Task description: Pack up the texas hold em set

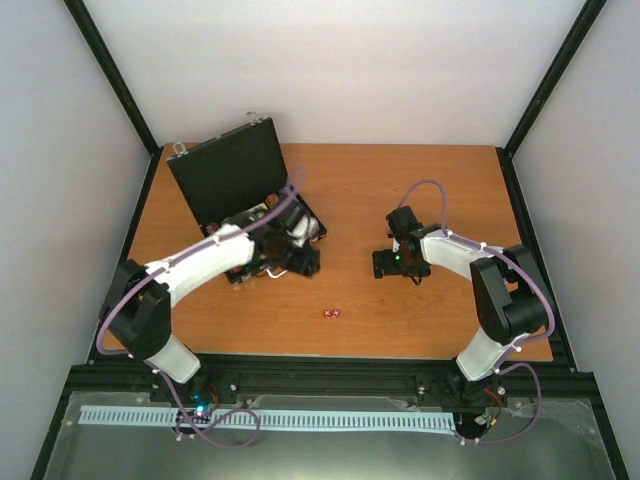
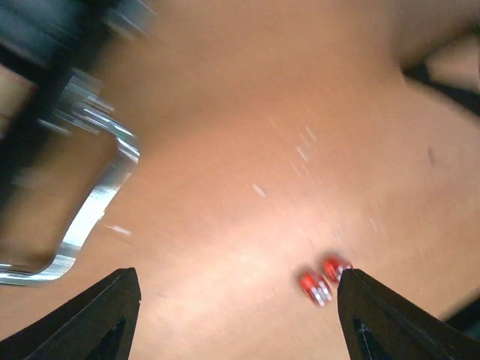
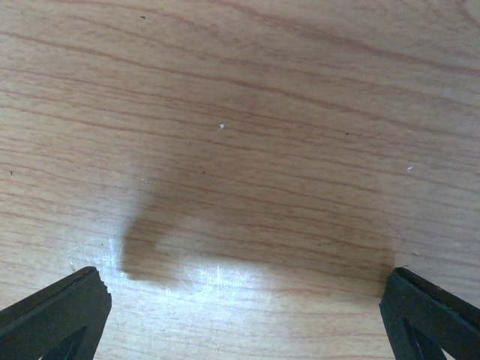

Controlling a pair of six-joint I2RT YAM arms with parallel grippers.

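Observation:
My left gripper moves back and down onto the nearer red die [image 1: 327,314] [image 2: 315,288] next. The die is still unpacked and lies below it and to its right in the top view.
The black briefcase [image 1: 232,180] stands open at the back left, lid upright, with chip stacks [image 1: 262,212] partly hidden by my left arm. Its silver handle [image 2: 94,202] shows blurred in the left wrist view. Two tiny red dice [image 1: 332,314] lie on the table in front of the case; they also show in the left wrist view [image 2: 323,279], close to the right fingertip. My left gripper [image 1: 300,260] is open and empty over the case's front edge. My right gripper [image 1: 392,264] is open and empty, low over bare wood. Card boxes are hidden.
The wooden table [image 1: 440,190] is framed by black rails, with white walls on three sides. My right arm's shadow falls on the wood under the right gripper [image 3: 247,315].

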